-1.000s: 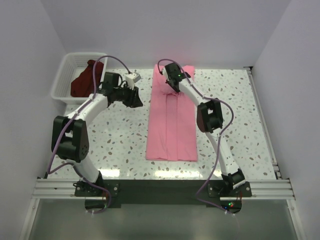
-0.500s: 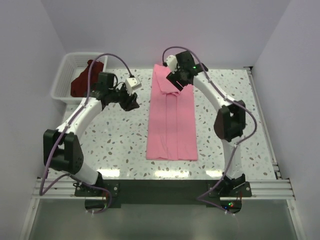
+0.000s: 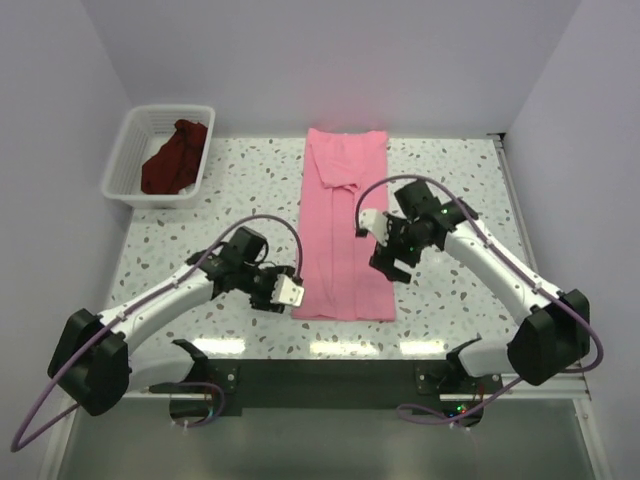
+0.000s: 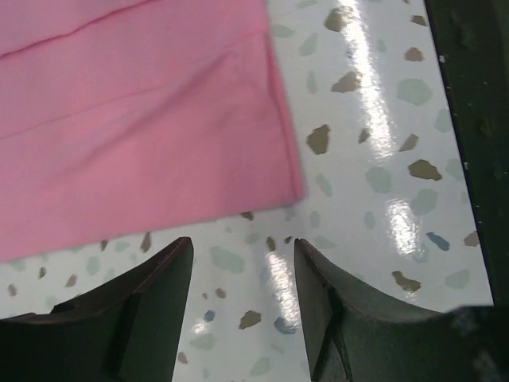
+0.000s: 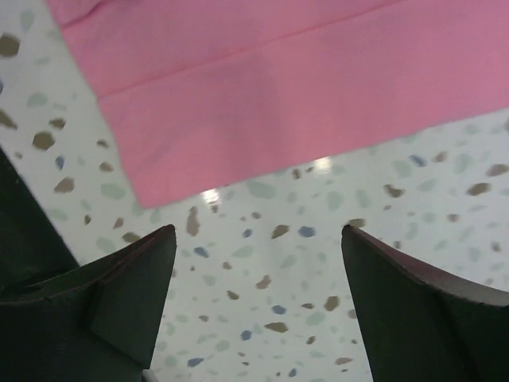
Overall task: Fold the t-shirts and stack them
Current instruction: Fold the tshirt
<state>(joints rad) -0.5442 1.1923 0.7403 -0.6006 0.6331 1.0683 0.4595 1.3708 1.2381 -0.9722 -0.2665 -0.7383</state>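
Observation:
The robot's right gripper needs to move back and down next and close at the pink t-shirt's near corner away from the basket (image 5: 149, 196), as that corner is below and back of the gripper.
The light pink t-shirt (image 3: 343, 230) lies flat as a long narrow strip down the middle of the table. The dark maroon t-shirt (image 3: 175, 160) is bunched in the white basket. My left gripper (image 3: 281, 296) hovers just off the pink strip's near left corner, open, with only table between its fingers (image 4: 242, 263); the pink hem (image 4: 135, 111) lies ahead of them. My right gripper (image 3: 388, 266) hangs over the strip's right edge near its near end. It is wide open (image 5: 258, 239) and empty, with the pink cloth (image 5: 302, 87) just beyond its fingertips.
The white lattice basket (image 3: 125, 160) stands at the far left corner. The table's dark near edge (image 4: 477, 119) runs close by the left gripper. Speckled tabletop (image 3: 470, 200) spreads on both sides of the pink strip.
Both arms have swung from the far end of the table down to the pink shirt's near end. Both grippers have opened wider; the right one has left the collar end.

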